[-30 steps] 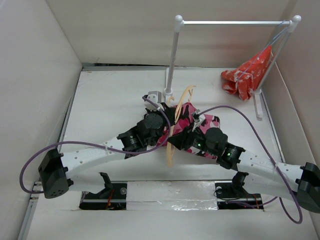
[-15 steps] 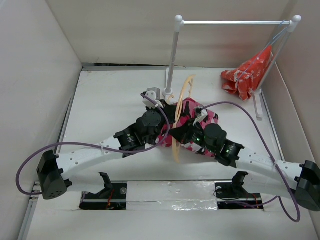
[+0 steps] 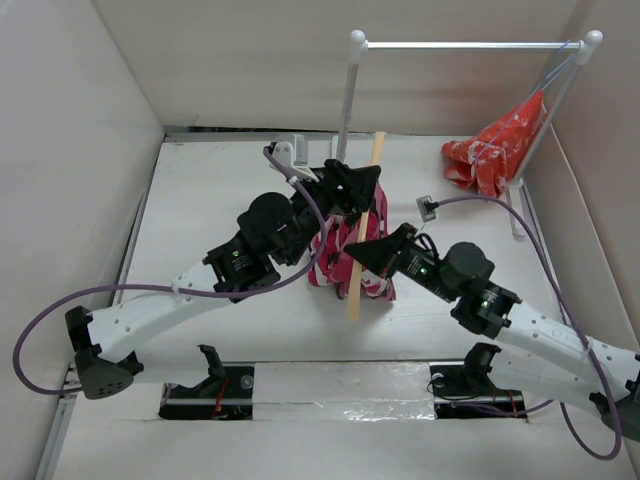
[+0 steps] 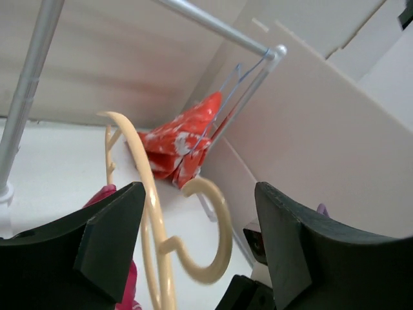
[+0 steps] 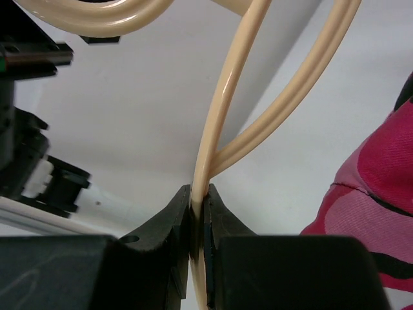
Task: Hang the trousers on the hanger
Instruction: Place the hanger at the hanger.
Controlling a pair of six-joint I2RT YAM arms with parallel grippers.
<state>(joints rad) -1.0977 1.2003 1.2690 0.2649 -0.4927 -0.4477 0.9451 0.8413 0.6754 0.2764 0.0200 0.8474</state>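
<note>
The white bar (image 3: 445, 45) runs above and outward, and my right gripper should next carry the hanger (image 3: 358, 268) up and outward, set its open hook over the bar and release.
The pale beige hanger (image 3: 358, 268) stands edge-on over the table's middle. My right gripper (image 3: 364, 252) is shut on its thin bar (image 5: 213, 135). The pink camouflage trousers (image 3: 336, 250) hang bunched around the hanger, showing on both sides of its bar; how they sit on it is hidden. A pink fold of the trousers (image 5: 377, 194) shows at the right of the right wrist view. My left gripper (image 3: 357, 182) is open just above them, its jaws wide on either side of the hanger's hook (image 4: 216, 248) without touching it. My right gripper's (image 5: 198, 192) jaws pinch the bar.
A white rail (image 3: 465, 45) on ball-topped posts spans the back right. A red-orange cloth (image 3: 497, 150) with white marks hangs at the rail's right end. The left post's foot (image 3: 338, 178) stands right behind my left gripper. White walls enclose the table.
My left gripper opened, let go and moved up. My right arm lifted the hanger with the trousers, turning it edge-on to the top camera.
</note>
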